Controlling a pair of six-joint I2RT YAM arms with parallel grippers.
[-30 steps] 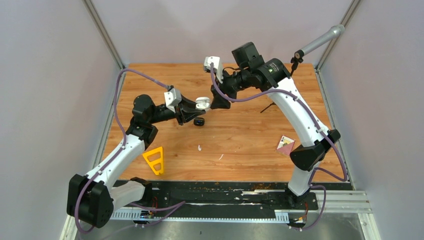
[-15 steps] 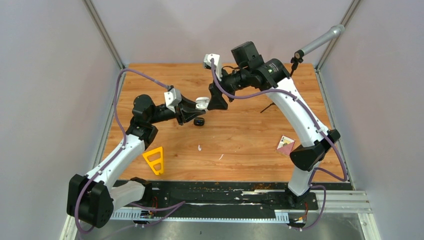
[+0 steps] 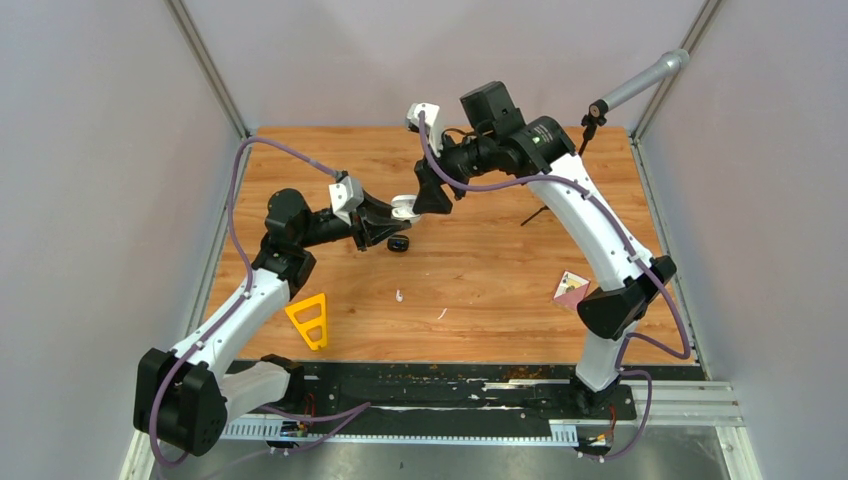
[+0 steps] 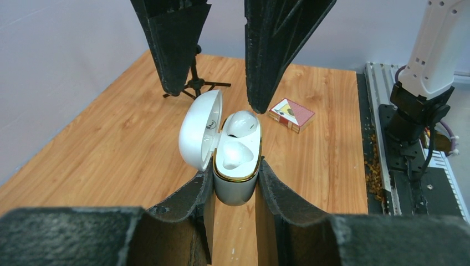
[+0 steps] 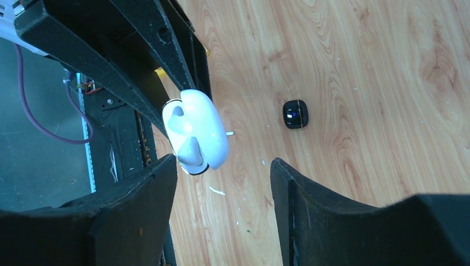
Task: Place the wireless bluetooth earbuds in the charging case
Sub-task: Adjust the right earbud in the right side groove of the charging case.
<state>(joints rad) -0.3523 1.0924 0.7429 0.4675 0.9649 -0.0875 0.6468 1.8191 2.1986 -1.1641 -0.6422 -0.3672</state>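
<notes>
My right gripper will next move back past the closed black case and lower onto the small white earbud on the tabletop, because the charging case's near slot is empty.
My left gripper (image 4: 235, 172) is shut on a white charging case (image 4: 237, 160) with a gold rim and holds it upright above the table, lid open to the left. One white earbud (image 4: 242, 123) sits in the far slot; the near slot looks hollow. My right gripper (image 5: 223, 163) is open and empty, its fingers (image 4: 277, 50) hanging just above the case (image 5: 195, 132). In the top view both grippers meet at the case (image 3: 403, 208). A small white piece (image 3: 399, 296), perhaps an earbud, lies on the wood. No black earbuds show.
A closed black case (image 3: 399, 244) lies on the table just below the grippers and shows in the right wrist view (image 5: 295, 113). A thin white sliver (image 3: 442, 314), a yellow triangle (image 3: 310, 320), a card box (image 3: 571, 289) and a small black stand (image 3: 535, 215) lie around.
My right gripper has moved a little left and back, closer over the open white case. The left gripper and case have stayed in place.
</notes>
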